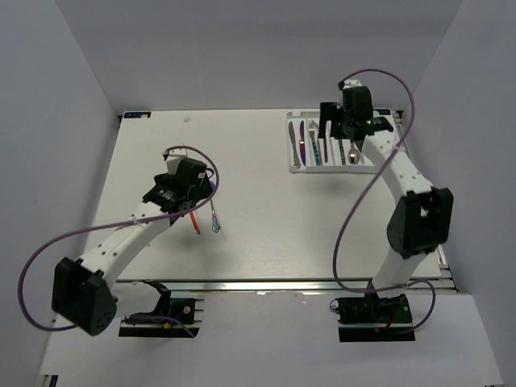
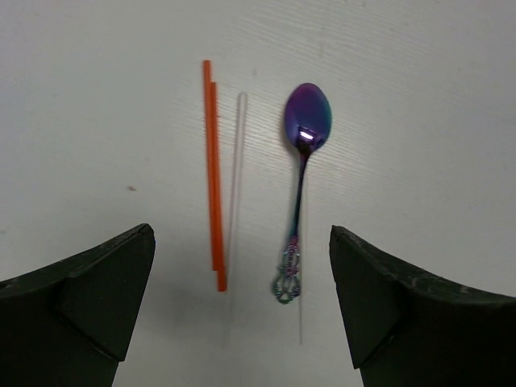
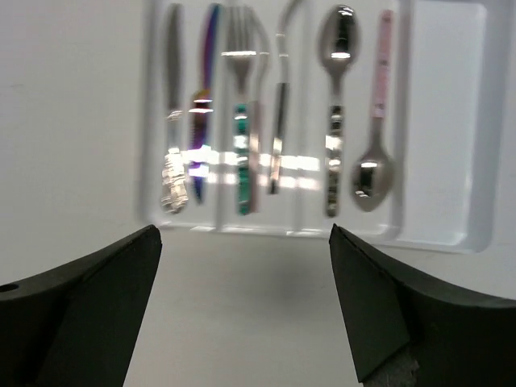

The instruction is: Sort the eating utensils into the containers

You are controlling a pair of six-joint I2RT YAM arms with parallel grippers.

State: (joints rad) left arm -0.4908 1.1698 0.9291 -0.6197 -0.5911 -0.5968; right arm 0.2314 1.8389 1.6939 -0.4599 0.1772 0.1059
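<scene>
My left gripper should move down and toward the right in the top view, then close around the spoon's neck (image 1: 212, 199) (image 2: 303, 156) below, because it is clear of the orange chopsticks.
My left gripper (image 2: 242, 306) is open and empty above the table, over a purple-blue spoon (image 2: 305, 153) with an ornate handle, two orange chopsticks (image 2: 214, 177) and a pale chopstick (image 2: 236, 169). All lie between its fingers, untouched. In the top view they lie mid-left on the table: the spoon (image 1: 215, 222), the orange chopsticks (image 1: 196, 222), the left gripper (image 1: 201, 201). My right gripper (image 3: 242, 314) is open and empty just in front of the white tray (image 3: 451, 121). The tray holds a silver knife (image 3: 172, 121), a purple knife (image 3: 203, 105), a teal-handled fork (image 3: 240, 121), a silver spoon (image 3: 335, 105) and a pink-handled spoon (image 3: 375, 137). The right gripper (image 1: 334, 141) hangs over the tray (image 1: 322, 169).
The tray sits at the table's far right corner. Its rightmost compartment shows bare in the right wrist view. Purple cables loop off both arms. Grey walls enclose the table on the left, right and back.
</scene>
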